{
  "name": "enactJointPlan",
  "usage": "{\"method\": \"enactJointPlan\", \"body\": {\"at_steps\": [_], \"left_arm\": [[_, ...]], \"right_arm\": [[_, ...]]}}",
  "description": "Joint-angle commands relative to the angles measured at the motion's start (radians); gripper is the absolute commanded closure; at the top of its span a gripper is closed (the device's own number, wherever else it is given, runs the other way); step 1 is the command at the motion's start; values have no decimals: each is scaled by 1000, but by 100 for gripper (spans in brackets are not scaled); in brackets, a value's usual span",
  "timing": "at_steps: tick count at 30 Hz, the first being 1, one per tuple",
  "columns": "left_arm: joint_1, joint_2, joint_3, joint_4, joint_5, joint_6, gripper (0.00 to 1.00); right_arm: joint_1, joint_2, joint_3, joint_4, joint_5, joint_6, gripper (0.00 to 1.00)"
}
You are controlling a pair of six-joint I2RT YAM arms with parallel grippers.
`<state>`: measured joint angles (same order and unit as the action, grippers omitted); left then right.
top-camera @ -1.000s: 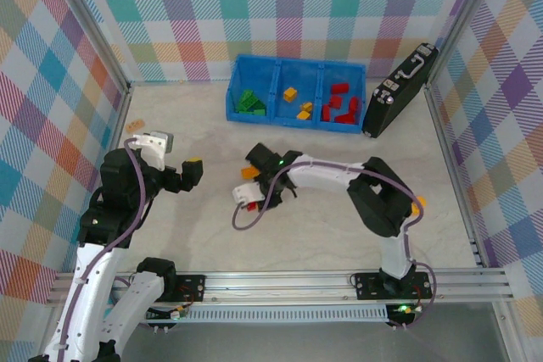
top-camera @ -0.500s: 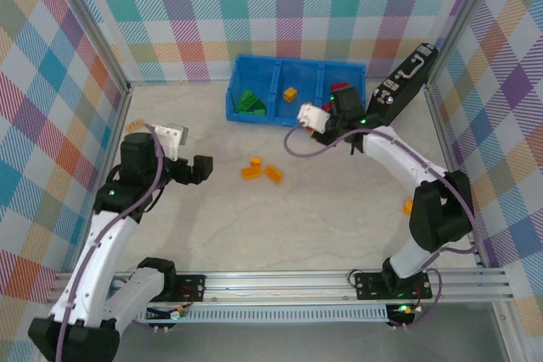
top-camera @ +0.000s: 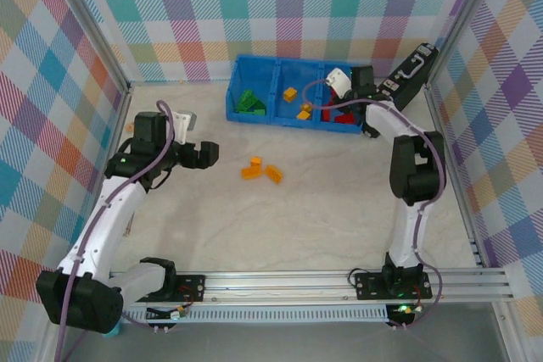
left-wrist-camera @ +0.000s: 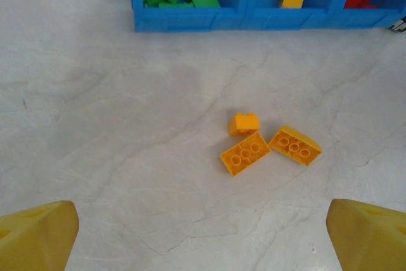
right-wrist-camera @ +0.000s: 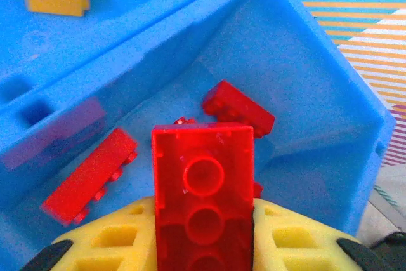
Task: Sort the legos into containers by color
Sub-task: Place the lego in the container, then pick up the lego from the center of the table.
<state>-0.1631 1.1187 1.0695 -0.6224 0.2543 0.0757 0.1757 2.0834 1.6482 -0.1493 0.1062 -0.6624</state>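
The tray's section of red legos is below, so the robot's right gripper needs to move down a little next and open its fingers to let the red lego go among its color.
Over the right-hand compartment of the blue tray [top-camera: 293, 112] my right gripper [top-camera: 349, 95] is shut on a red lego [right-wrist-camera: 203, 188], which stands upright between the yellow pads [right-wrist-camera: 292, 239]. Below it other red legos [right-wrist-camera: 238, 109] lie in that compartment. Green legos [top-camera: 249, 101] fill the left compartment and yellow-orange ones [top-camera: 293, 95] the middle one. Three orange legos [left-wrist-camera: 245, 153] lie together on the table, ahead of my left gripper [left-wrist-camera: 203, 245]. That gripper is open, its fingertips [left-wrist-camera: 38, 236] wide apart with nothing between them.
A black case with a handle [top-camera: 399, 91] leans right of the tray, close to my right arm. Checked walls and metal rails enclose the table. The pale marble tabletop [left-wrist-camera: 127, 125] lies bare around the three orange legos.
My right gripper has carried the red lego from the table's middle up to the tray's right compartment. My left arm has reached forward and to the right, nearer the orange legos.
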Motion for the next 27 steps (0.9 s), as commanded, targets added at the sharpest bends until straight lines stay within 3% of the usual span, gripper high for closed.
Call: {"method": "enactJointPlan", "body": {"at_steps": [1,9,12,16,20,27], "left_arm": [[-11,51,40,-23,40,-63,0],[-67,169,-13,72,76,-241,0],[-124,224,-7,85,34,-233,0],[-209,325,75,-8,-106,-74,0],[-213,455,162,-64,-23,204,0],[-215,614,259,-84,-93,486,0]], "right_arm": [[-5,73,107,18,38,51,76],[-5,132,136,46,43,37,63],[-5,125,139,53,20,32,54],[-6,93,133,62,-12,17,43],[-6,72,150,41,-69,-2,37],[-5,27,161,10,-139,-20,33]]}}
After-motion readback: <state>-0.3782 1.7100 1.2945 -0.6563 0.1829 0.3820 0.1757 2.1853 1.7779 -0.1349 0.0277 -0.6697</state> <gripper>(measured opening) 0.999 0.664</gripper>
